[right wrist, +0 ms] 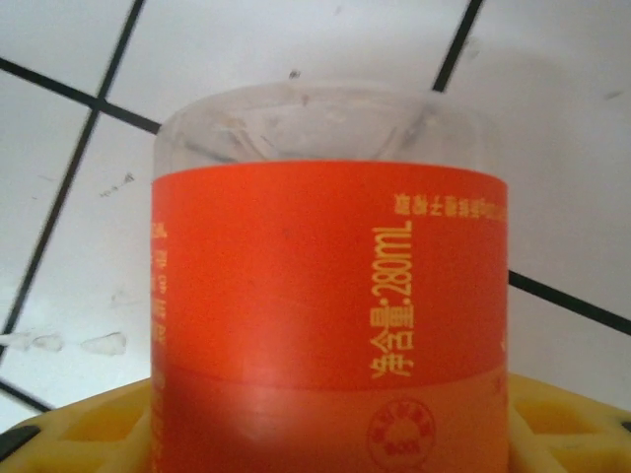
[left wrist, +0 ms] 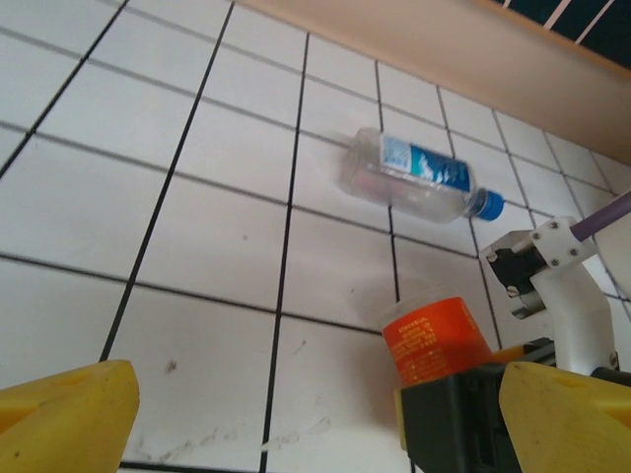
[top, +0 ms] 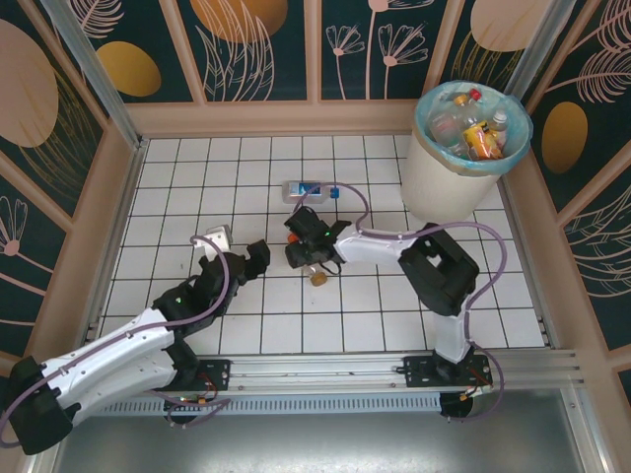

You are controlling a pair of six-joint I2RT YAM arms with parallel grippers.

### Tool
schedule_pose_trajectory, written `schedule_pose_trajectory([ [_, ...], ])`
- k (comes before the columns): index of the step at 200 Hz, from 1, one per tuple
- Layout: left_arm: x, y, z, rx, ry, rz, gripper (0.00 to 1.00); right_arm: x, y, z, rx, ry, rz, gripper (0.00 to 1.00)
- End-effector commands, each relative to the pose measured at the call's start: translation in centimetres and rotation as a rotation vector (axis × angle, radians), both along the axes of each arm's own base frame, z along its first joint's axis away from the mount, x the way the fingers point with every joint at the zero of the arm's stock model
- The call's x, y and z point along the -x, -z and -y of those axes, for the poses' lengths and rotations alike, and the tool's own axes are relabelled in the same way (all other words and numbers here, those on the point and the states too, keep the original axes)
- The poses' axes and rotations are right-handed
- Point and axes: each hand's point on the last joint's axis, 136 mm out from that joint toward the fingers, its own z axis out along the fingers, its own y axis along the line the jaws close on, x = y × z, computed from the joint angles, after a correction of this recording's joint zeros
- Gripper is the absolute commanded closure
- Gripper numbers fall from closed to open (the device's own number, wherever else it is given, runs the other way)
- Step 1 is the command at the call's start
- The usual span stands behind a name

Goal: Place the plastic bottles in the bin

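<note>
The right gripper rises next and carries the bottle outward over the bin's opening (top: 475,120) to release it, since that opening lies outward of the gripper and higher.
An orange-labelled plastic bottle (right wrist: 325,276) lies on the white tiled floor, its clear base pointing away from the right wrist camera. My right gripper (right wrist: 330,434) is shut on it, a yellow finger pressed against each side of the label. From above, that gripper (top: 308,258) covers the bottle, and just its brown cap end (top: 317,277) pokes out. A clear bottle with a blue label and blue cap (top: 311,190) lies on its side one tile behind. My left gripper (top: 237,252) hovers open to the left, nothing between its yellow fingertips (left wrist: 69,409). The bin (top: 439,175) stands at the back right.
Several bottles (top: 473,133) lie inside the bin's turquoise liner. Wooden walls with dark floral panels fence in the tiled floor on three sides. The right arm's white link (left wrist: 562,286), a purple cable running along it, crosses the floor in front of the bin and the blue-labelled bottle (left wrist: 419,175).
</note>
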Motion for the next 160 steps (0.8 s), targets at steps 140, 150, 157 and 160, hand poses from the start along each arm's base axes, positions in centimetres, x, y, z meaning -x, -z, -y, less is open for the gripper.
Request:
schedule_pose_trajectory([
  [140, -7.6, -20.8, 23.7, 0.148, 0.622, 0.188, 0.2, -15.6, -43.3, 35.1, -0.336, 0.584, 1.004, 0.59],
  [150, -7.7, -20.7, 25.0, 0.163, 0.649, 0.18, 0.2, -16.2, -43.1, 36.6, -0.315, 0.617, 1.021, 0.59],
  [157, -7.8, -20.5, 25.8, 0.172, 0.662, 0.174, 0.2, -16.5, -42.8, 37.3, -0.304, 0.629, 1.04, 0.59],
  [160, -7.8, -20.5, 26.1, 0.175, 0.668, 0.171, 0.2, -16.7, -42.5, 37.6, -0.301, 0.632, 1.043, 0.59],
])
